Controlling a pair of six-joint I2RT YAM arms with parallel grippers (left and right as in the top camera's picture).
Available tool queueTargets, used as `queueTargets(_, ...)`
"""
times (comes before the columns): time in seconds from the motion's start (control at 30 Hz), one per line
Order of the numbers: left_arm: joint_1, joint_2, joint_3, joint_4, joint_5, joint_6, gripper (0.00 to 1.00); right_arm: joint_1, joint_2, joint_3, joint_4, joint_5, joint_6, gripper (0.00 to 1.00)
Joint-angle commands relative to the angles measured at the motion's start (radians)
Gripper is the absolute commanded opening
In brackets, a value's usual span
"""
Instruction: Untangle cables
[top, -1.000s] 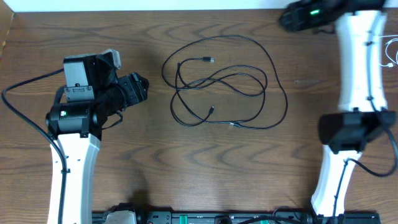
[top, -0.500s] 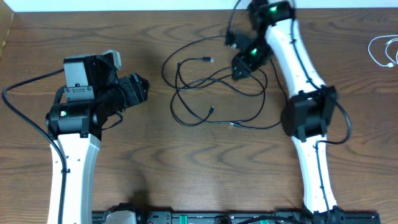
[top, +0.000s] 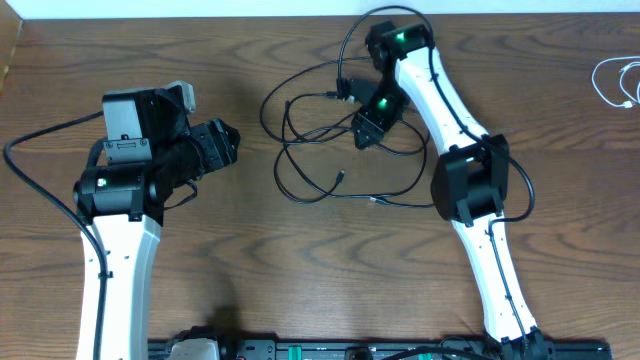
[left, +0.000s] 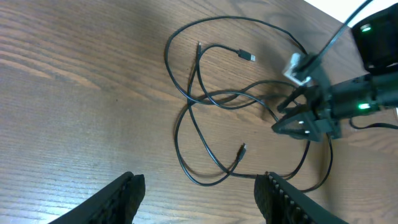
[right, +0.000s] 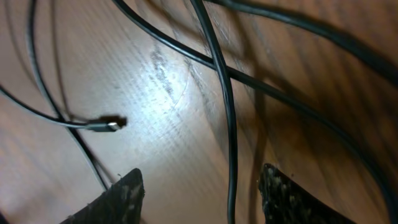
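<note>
The right gripper stays low over the cable's loops next and closes its fingers on the piece of black cable (right: 232, 183) between them, because that piece already runs through the gap.
The black cable (top: 405, 203) lies in loose crossed loops at the table's middle, its small plug ends (top: 340, 96) lying free. My right gripper (top: 362, 132) hovers low over the loops' upper right part. In the right wrist view it (right: 199, 196) is open, and one black strand (right: 229, 124) runs between its fingers without being pinched. A plug (right: 106, 126) lies to the left. My left gripper (top: 228, 143) stays left of the loops, open and empty (left: 199, 193), facing the cable (left: 224, 99). The white cable (top: 598, 82) sits coiled at the far right edge.
The right arm's white links (top: 470, 190) stretch from the front edge across the right of the loops. The left arm's thick black wire (top: 30, 185) curves along the left side. A pale wall strip (top: 200, 8) borders the table's far edge.
My right arm swung in from the table's far right to above the black cable's upper right loops, its jaws widening a little. The left arm and the cables stayed put.
</note>
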Motion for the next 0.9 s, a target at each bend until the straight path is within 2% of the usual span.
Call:
queueTargets(0.0, -0.001, -0.002, 0.019, -0.003, 0.008, 0.012, 0.63, 0.011, 0.038, -0.002, 0.003, -0.003, -0.027, 0.54)
queueTargets(0.17, -0.001, -0.002, 0.019, -0.002, 0.008, 0.013, 0.63, 0.012, 0.041, -0.002, 0.008, -0.016, -0.027, 0.49)
queueTargets(0.27, -0.001, -0.002, 0.019, -0.002, 0.009, 0.013, 0.63, 0.014, 0.041, -0.003, 0.008, -0.042, -0.027, 0.41)
queueTargets(0.33, -0.001, -0.002, 0.019, -0.002, 0.009, 0.012, 0.63, 0.015, 0.041, -0.004, 0.008, -0.066, -0.027, 0.28)
queueTargets(0.37, -0.001, -0.002, 0.019, -0.002, 0.008, 0.013, 0.63, 0.016, 0.041, -0.004, 0.009, -0.075, -0.027, 0.19)
queueTargets(0.4, -0.001, -0.002, 0.019, -0.002, 0.009, 0.013, 0.63, 0.016, 0.041, -0.004, 0.009, -0.08, -0.027, 0.05)
queueTargets(0.43, -0.001, -0.002, 0.019, -0.002, 0.009, 0.012, 0.63, 0.016, 0.041, -0.004, 0.009, -0.088, -0.027, 0.01)
queueTargets(0.63, -0.001, -0.002, 0.019, -0.002, 0.01, 0.011, 0.63, -0.023, -0.032, 0.063, 0.006, -0.266, -0.031, 0.01)
queueTargets(0.87, -0.002, -0.002, 0.019, -0.002, 0.01, 0.011, 0.63, -0.188, -0.264, 0.235, 0.006, -0.428, 0.015, 0.01)
